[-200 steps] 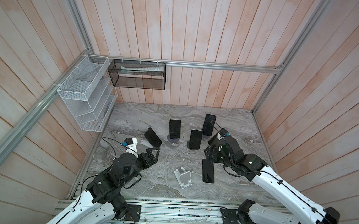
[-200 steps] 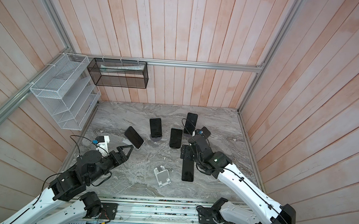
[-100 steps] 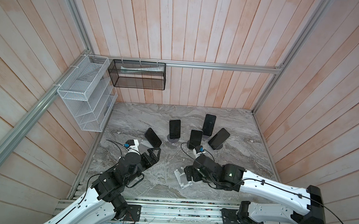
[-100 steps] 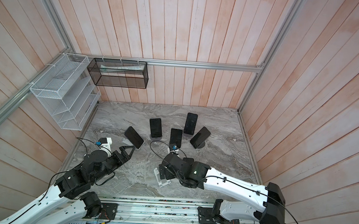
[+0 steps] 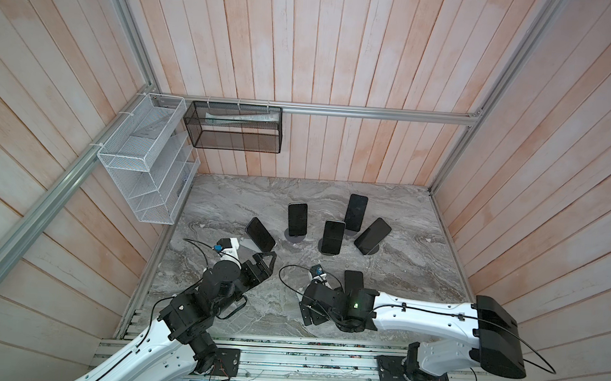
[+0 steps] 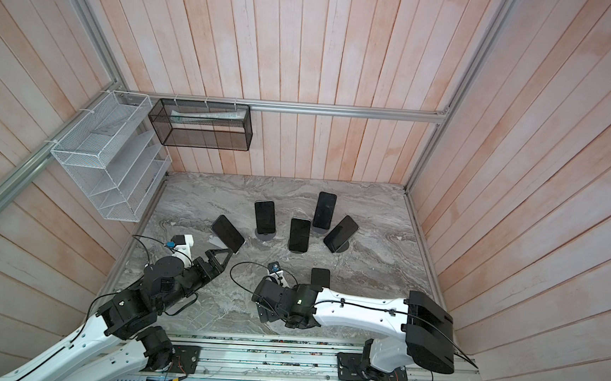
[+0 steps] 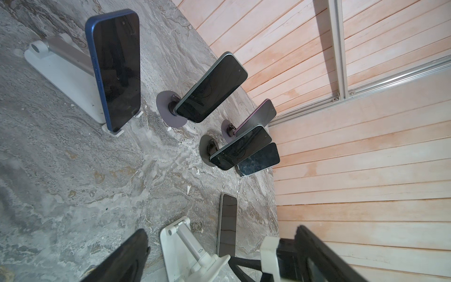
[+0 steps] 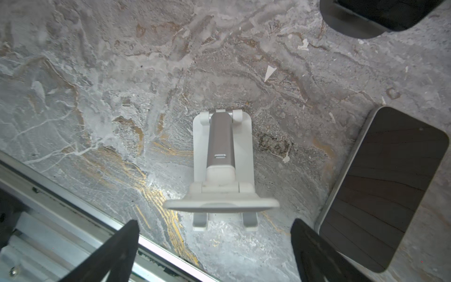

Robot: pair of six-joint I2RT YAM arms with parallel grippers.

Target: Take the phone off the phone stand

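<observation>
The robot's right gripper needs to go down next over the empty white phone stand until its open fingers are on both sides of the stand's upper plate [image 8: 220,203], as that plate already lines up between them.
A dark phone [image 5: 353,280] lies flat on the marble table [image 5: 419,280], off any stand, also seen in the right wrist view [image 8: 383,188]. Beside it stands an empty white phone stand [image 8: 223,171], hidden under my right arm in both top views. My right gripper [image 8: 214,234] hovers open just above that stand [image 7: 180,246], holding nothing. A blue phone [image 7: 117,70] leans on another white stand [image 7: 63,73] at the left. My left gripper [image 5: 266,261] is open and empty, just in front of the blue phone [image 5: 260,234].
Several more dark phones sit upright on round-based stands at the middle and back of the table, such as one [image 5: 297,218] and another [image 5: 372,236]. A white wire rack [image 5: 144,161] and a black mesh basket [image 5: 234,127] hang on the walls. A metal rail [image 8: 73,207] edges the front.
My right arm swung from the back-right phones toward the front and now hovers over the empty stand. My left gripper crept slightly closer to the blue phone.
</observation>
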